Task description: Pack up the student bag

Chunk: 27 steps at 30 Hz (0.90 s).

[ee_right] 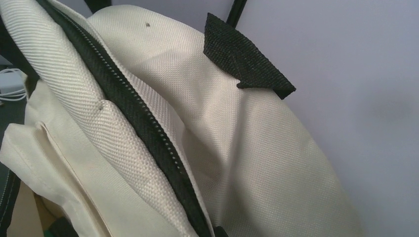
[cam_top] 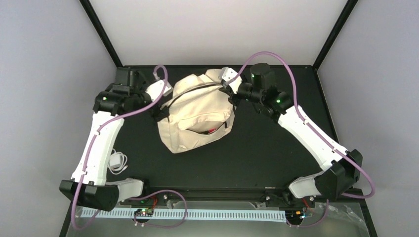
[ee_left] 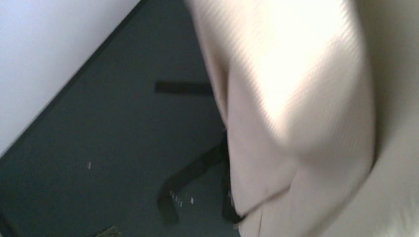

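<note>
I should next move my left gripper off the bag, back and down onto the white charger (cam_top: 115, 161), because it lies on the tabletop nearer the base than my gripper.
The student bag (cam_top: 197, 116), cream fabric with dark zipper lines, lies in the middle of the black table. Its front pocket gapes, and something red (cam_top: 211, 130) shows inside. My right gripper (cam_top: 228, 90) is at the bag's upper right corner by the main zipper (ee_right: 143, 123) and is shut there. Cream fabric fills the right wrist view and hides the fingers. My left gripper (cam_top: 159, 112) is against the bag's left side. In the blurred left wrist view I see bag cloth (ee_left: 296, 98) and a black strap (ee_left: 188, 173) on the table, but no fingers.
A white charger with its coiled cable (cam_top: 116, 160) lies on the table (cam_top: 257, 158) beside the left arm. A black fabric tab (ee_right: 247, 59) sticks up from the bag's top. Pale walls close in the table at the back and sides.
</note>
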{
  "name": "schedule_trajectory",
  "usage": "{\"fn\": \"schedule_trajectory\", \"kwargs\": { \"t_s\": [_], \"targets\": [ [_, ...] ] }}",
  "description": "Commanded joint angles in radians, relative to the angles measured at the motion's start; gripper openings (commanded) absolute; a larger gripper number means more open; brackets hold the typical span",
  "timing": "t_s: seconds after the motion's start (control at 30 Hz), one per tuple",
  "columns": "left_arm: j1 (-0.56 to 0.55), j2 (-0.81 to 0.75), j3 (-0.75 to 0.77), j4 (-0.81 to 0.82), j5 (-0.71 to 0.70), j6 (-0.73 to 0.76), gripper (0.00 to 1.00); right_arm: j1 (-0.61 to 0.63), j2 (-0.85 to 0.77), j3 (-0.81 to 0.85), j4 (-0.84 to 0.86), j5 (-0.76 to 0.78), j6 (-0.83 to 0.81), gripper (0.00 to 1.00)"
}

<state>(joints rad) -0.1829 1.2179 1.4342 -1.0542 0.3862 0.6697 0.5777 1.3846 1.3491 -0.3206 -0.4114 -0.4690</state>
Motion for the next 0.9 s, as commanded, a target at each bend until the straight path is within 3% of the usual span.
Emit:
{"fn": "schedule_trajectory", "kwargs": {
  "t_s": [0.0,0.1,0.2,0.4,0.5,0.7,0.87],
  "targets": [
    [0.144,0.037,0.077,-0.222,-0.095,-0.031,0.99,-0.005,0.043,0.057,0.015,0.102,0.056,0.01],
    [0.272,0.052,0.083,-0.310,-0.106,-0.021,0.99,-0.006,0.073,0.087,-0.002,0.130,0.073,0.01],
    [0.430,0.042,-0.004,-0.321,-0.180,0.004,0.99,-0.006,0.081,0.092,-0.001,0.125,0.082,0.01],
    [0.827,0.056,-0.223,-0.200,-0.257,0.124,0.97,-0.006,0.066,0.080,0.002,0.116,0.079,0.01],
    [0.966,0.127,-0.275,-0.131,-0.283,0.132,0.99,-0.005,0.044,0.060,0.013,0.111,0.075,0.01],
    [1.149,0.253,-0.354,0.055,-0.278,0.113,0.99,-0.006,0.023,0.029,0.028,0.108,0.076,0.01],
    [1.170,0.293,-0.423,0.121,-0.192,0.110,0.99,-0.006,0.032,0.035,0.027,0.111,0.082,0.01]
  ]
}}
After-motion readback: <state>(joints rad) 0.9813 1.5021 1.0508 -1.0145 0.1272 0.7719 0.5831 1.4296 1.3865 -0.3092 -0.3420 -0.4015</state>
